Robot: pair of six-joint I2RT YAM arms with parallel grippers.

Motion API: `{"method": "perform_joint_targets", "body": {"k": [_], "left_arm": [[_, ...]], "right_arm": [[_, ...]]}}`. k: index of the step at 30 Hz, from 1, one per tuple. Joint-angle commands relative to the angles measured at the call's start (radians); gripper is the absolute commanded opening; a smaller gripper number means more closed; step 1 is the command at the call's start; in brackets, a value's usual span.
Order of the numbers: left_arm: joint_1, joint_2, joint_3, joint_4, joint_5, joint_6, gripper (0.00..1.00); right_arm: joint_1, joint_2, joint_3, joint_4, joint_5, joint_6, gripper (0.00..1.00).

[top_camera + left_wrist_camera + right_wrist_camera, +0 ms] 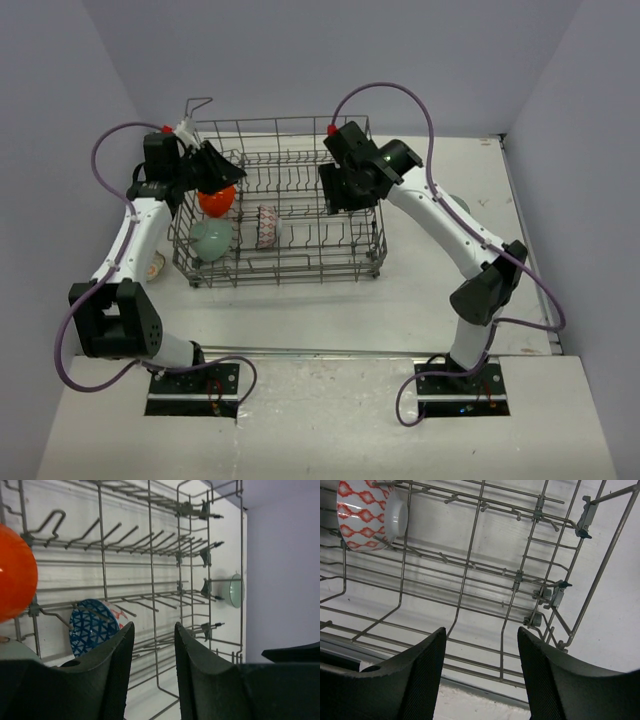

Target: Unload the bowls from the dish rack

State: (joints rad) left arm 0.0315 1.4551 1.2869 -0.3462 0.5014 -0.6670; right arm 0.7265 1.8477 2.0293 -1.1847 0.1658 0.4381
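Next, my left gripper moves down, back and to the right in the top view onto the patterned bowl's upper rim (263,211) (119,623). That is because the bowl stands on edge.
The grey wire dish rack (300,262) stands mid-table. In its left part an orange bowl (217,200) and a mint-green bowl (210,240) stand on edge. A whitish bowl with a reddish pattern (266,226) stands beside them. My left gripper (222,172) is open and empty just above the orange bowl. The left wrist view shows the orange bowl (15,580), the patterned bowl's blue-latticed face (92,626) and my left gripper (154,627). My right gripper (340,195) is open and empty over the rack's right half. In the right wrist view, my right gripper (481,632) is well away from the patterned bowl (367,515).
A second mint-green bowl (235,590) lies on the table beyond the rack's right side, half hidden behind the right arm in the top view (457,204). A small pale round object (155,266) sits on the table left of the rack. Grey walls enclose the table.
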Motion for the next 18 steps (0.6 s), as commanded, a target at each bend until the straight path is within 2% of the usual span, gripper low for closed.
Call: {"method": "perform_joint_targets", "body": {"k": [1,8,14,18], "left_arm": [[-0.015,-0.012,-0.056,0.104,0.167,-0.017,0.39],[-0.021,0.043,-0.046,0.04,0.204,0.047,0.43],[-0.1,0.113,0.018,-0.17,0.069,0.161,0.43],[-0.133,0.126,0.009,-0.217,-0.016,0.185,0.44]], "right_arm": [[-0.007,-0.093,-0.007,0.025,0.021,0.025,0.6],[-0.058,-0.122,0.0,0.016,0.032,0.034,0.61],[-0.199,-0.179,0.029,0.0,0.017,0.005,0.62],[-0.289,-0.208,0.061,-0.006,0.008,-0.015,0.62]]}}
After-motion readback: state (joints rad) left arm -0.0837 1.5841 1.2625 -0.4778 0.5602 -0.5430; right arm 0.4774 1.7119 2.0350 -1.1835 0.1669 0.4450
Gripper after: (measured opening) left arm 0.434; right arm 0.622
